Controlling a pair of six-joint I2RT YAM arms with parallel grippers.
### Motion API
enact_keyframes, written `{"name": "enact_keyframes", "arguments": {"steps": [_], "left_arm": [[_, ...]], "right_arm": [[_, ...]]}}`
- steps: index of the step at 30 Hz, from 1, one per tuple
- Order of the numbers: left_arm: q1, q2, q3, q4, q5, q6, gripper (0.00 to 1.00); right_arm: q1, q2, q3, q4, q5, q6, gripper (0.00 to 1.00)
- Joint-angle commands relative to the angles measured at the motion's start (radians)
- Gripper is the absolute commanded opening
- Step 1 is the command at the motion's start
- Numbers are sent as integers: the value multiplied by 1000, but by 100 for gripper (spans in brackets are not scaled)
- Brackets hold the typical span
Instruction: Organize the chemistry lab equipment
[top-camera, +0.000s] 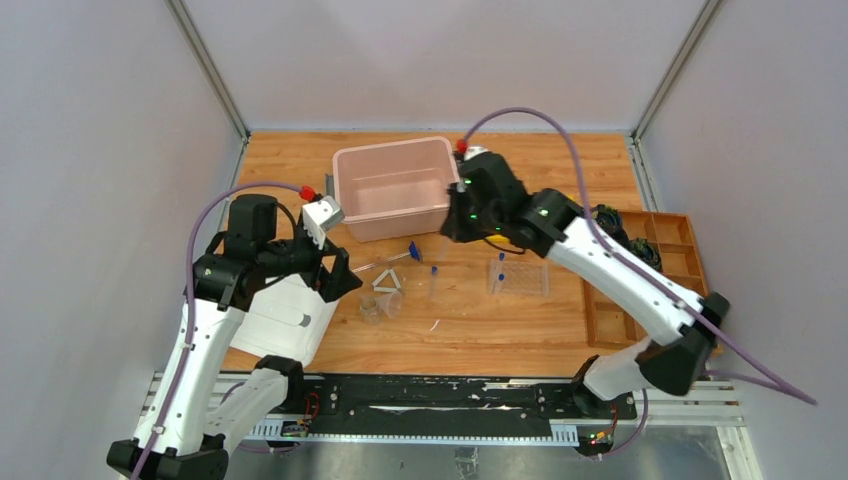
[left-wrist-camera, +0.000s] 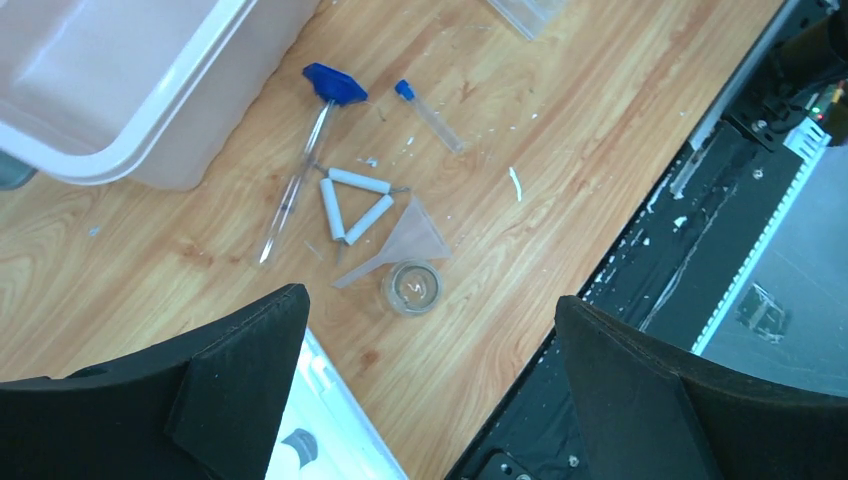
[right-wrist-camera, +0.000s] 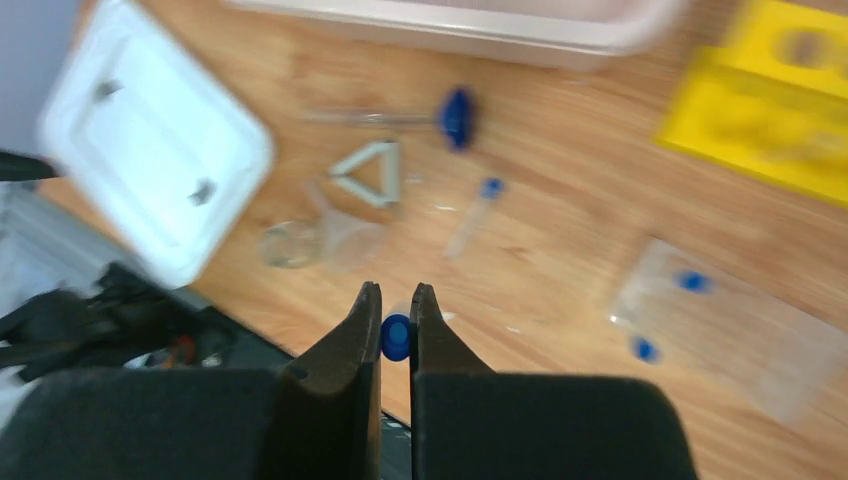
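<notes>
Blue-capped tubes sit at the left end of the tube rack, so my right gripper should swing to the right in the top view and down over there to release.
My right gripper (right-wrist-camera: 395, 290) is shut on a small clear blue-capped tube (right-wrist-camera: 396, 337), held above the table; the arm's wrist (top-camera: 478, 200) hangs by the pink bin's right end. Wide open, my left gripper (left-wrist-camera: 428, 302) hovers over a small clear cup (left-wrist-camera: 412, 287) with nothing between its fingers. Beside that cup lie a clear funnel-shaped cup (left-wrist-camera: 405, 240), the white triangle (left-wrist-camera: 352, 205), the thin blue-tipped rod (left-wrist-camera: 300, 170) and another blue-capped tube (left-wrist-camera: 428, 113). Right of them the clear tube rack (top-camera: 520, 278) lies with blue-capped tubes in it.
A pink bin (top-camera: 395, 185) stands at the back middle. A white lid-like tray (top-camera: 285, 315) lies under the left arm. The wooden compartment tray (top-camera: 650, 280) with black coiled items sits at the right edge. A yellow object (right-wrist-camera: 770, 100) shows blurred near the bin.
</notes>
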Motion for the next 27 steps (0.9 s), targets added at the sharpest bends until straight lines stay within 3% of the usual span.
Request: {"name": "enact_keyframes", "arguments": {"steps": [1, 6, 10, 27], "left_arm": [[-2, 13, 38, 11, -78, -20, 100], [-2, 32, 37, 11, -104, -24, 100], [-2, 44, 34, 11, -106, -27, 100], [-2, 28, 5, 11, -119, -29, 100]], "right_arm": [[-119, -210, -164, -95, 251, -109, 0], [-240, -337, -352, -104, 373, -150, 0], [-311, -350, -462, -59, 372, -138, 0], [-350, -244, -661, 235, 408, -108, 0]]}}
